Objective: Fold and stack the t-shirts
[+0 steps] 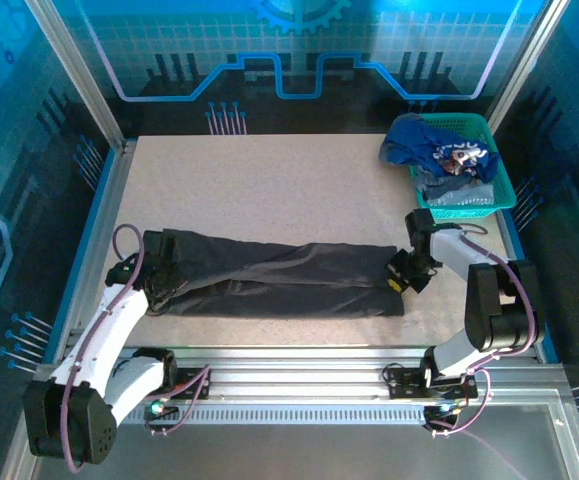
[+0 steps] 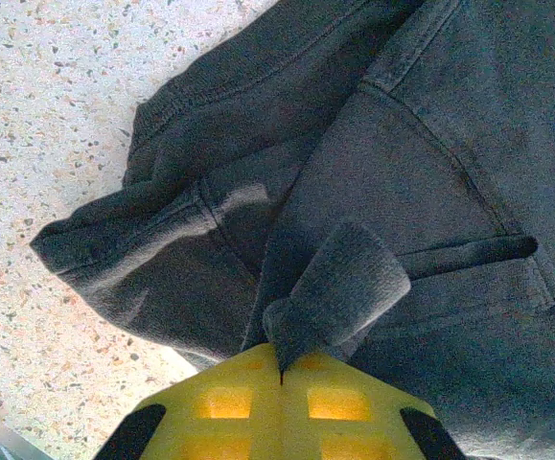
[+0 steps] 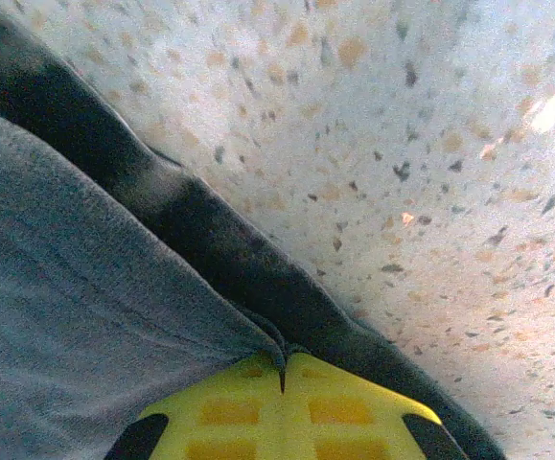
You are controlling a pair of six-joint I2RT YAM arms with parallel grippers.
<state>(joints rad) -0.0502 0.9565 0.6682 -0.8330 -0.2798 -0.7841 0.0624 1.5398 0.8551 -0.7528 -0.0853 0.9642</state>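
Note:
Next, my left gripper will go down slightly onto the t-shirt's sleeve end (image 1: pixel 174 288) (image 2: pixel 296 326) and release the fold, since the grey cloth already lies in a long piece on the tabletop.
A large charcoal-grey garment lies folded into a long band across the near half of the table. My left gripper (image 1: pixel 152 272) is shut on a fold of its cloth (image 2: pixel 339 287) at the band's left end, near a seam. At the right end, my right gripper (image 1: pixel 401 277) is shut on the garment's hem edge (image 3: pixel 258 331), pinched between the yellow jaws. T-shirts (image 1: pixel 439 155), a royal-blue one with pale print and paler ones, are heaped in the teal basket (image 1: pixel 498 190) at the back right.
The speckled table (image 1: pixel 269 180) is bare behind the charcoal-grey garment. A raised metal rail (image 1: pixel 299 362) runs along the near edge between the arm bases. Glass walls close in the sides and back.

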